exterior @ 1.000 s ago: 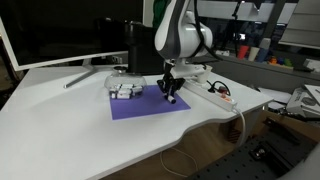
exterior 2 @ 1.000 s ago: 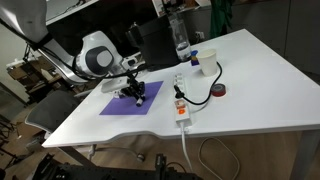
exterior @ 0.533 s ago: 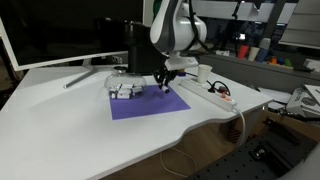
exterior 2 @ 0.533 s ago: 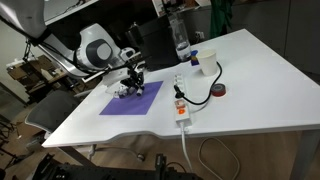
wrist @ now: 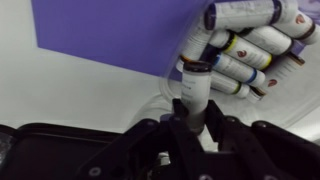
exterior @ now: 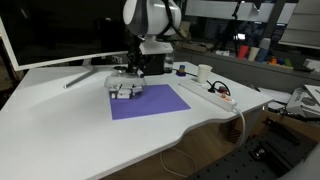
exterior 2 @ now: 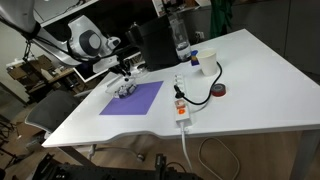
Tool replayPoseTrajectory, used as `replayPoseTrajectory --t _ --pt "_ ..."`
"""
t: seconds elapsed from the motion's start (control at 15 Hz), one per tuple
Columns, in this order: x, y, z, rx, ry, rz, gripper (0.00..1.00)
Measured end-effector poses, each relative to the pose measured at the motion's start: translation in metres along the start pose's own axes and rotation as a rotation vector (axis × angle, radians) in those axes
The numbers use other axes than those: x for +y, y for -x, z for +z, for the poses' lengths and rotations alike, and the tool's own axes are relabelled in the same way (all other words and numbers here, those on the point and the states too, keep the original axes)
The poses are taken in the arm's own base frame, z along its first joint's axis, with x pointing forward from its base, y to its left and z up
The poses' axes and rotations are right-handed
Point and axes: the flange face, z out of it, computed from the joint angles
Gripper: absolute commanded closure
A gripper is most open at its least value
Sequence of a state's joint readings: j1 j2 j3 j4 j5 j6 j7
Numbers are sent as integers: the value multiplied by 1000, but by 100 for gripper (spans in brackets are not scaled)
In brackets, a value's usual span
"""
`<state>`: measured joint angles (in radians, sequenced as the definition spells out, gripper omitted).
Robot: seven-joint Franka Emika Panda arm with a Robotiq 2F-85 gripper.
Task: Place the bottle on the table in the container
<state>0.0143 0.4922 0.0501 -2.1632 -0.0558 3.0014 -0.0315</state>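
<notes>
My gripper is at the container's rim, and the container's pile lies below it, to the right in the wrist view. Next it will move over the pile, go down and release the white bottle.
My gripper (wrist: 195,128) is shut on a small white bottle (wrist: 196,85) with a dark cap, held between the two black fingers. In the wrist view a clear container (wrist: 172,80) with several similar small bottles lying in it sits just beyond the held bottle, at the edge of a purple mat (wrist: 110,30). In both exterior views the gripper (exterior: 136,69) (exterior 2: 124,76) hovers right over the container (exterior: 124,89) (exterior 2: 123,89) at the far corner of the mat (exterior: 152,101) (exterior 2: 135,99).
A white power strip (exterior 2: 180,106) with a black cable, a red tape roll (exterior 2: 219,91), a white cup (exterior 2: 197,63) and a tall clear bottle (exterior 2: 181,38) stand beside the mat. A monitor (exterior: 55,35) stands behind the container. The table edge (exterior: 215,112) curves nearby.
The gripper has moved with the small bottle from above the mat's side by the power strip back across to over the container.
</notes>
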Motion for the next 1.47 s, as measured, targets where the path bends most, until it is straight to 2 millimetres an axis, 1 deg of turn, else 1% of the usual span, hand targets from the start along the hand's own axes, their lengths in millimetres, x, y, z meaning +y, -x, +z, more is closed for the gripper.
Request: replayPoseTrajectory --t 0.13,0.33,0.4,0.47,0.53,0.6,0.87,1.0,1.07,1.2,1.47 --pt "-19 -12 4 -20 -34 4 93" --pt "-37 -15 19 -69 -72 12 93" --pt "-40 -14 24 -83 -79 12 80" --pt "-42 -12 29 -97 -84 14 48" --pt "-43 -11 33 -109 -87 13 46" --pt "-43 -10 37 -121 -88 13 41" --pt "-42 -9 43 -150 -90 11 12" --pt "-43 -9 45 -170 -95 13 2" --pt "-43 -9 45 -183 -98 17 0" --pt "-42 -6 47 -230 -102 34 0" --pt "-35 4 51 -388 -76 75 0"
